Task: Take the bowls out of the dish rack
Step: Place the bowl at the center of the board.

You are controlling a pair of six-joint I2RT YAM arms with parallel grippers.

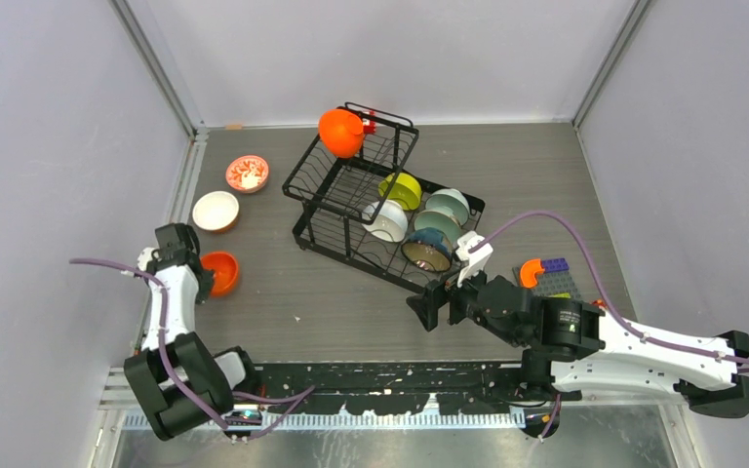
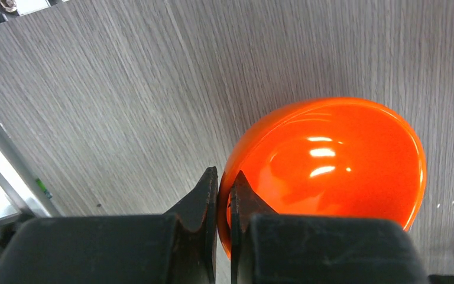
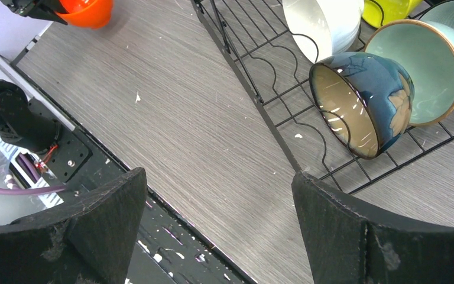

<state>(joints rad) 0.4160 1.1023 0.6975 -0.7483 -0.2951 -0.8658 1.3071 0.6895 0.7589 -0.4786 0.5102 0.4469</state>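
My left gripper holds the second orange bowl's rim and will lower slightly outward toward the metal bar, then release it on the empty table point(image 1: 216, 274) point(image 2: 310, 174) beside the plain white bowl.
The black wire dish rack point(image 1: 304, 232) stands mid-table. An orange bowl point(image 1: 340, 132) sits on its upper basket. The lower tier holds a lime-yellow bowl point(image 1: 402, 189), a white bowl point(image 1: 386, 221), two mint bowls point(image 1: 448, 205) and a dark bowl with a tan inside point(image 1: 426, 252). My left gripper point(image 2: 224, 177) is shut on the rim of a second orange bowl point(image 2: 331, 160), low over the table at the left point(image 1: 222, 272). My right gripper point(image 3: 219, 177) is open and empty, just in front of the rack's near edge point(image 3: 260, 97), with the dark bowl point(image 3: 360, 103) just behind it.
A red-patterned white bowl point(image 1: 247, 174) and a plain white bowl point(image 1: 216, 211) sit on the table behind the left gripper. Toy blocks point(image 1: 546, 276) lie right of the rack. A metal rail point(image 1: 187, 175) runs along the left edge, and walls enclose the table.
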